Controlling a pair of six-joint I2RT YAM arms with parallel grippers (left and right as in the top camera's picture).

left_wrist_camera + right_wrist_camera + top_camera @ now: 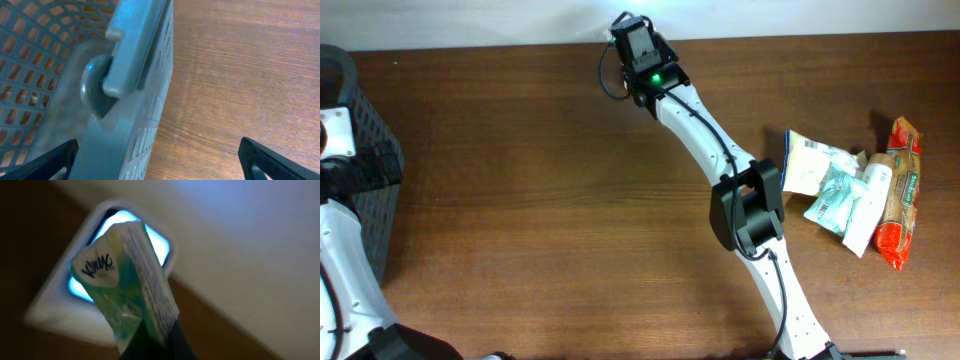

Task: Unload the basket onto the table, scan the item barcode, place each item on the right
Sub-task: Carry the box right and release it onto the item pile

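Note:
The pack is already at the scanner's glowing window. I will next swing my right gripper away from it, over the pile's pale yellowish packet, and release the pack.
The item is a green-and-white soft pack [125, 280] with dark script lettering and a printed white side panel. My right gripper [150, 341] is shut on its lower end and holds it upright. Right behind the pack is the scanner [52, 311], white with a glowing blue window. From overhead, the right arm reaches to the far table edge, where the right gripper [630, 32] is; the pack is hidden under it. My left gripper [157, 155] is open, and its dark fingers [55, 160] straddle the rim of a grey basket [135, 65].
The dark mesh basket [365, 150] stands at the table's left edge with the left arm over it. A pile of packets [845, 190], including a red one [900, 195], lies at the right. A pale wall runs behind the far table edge.

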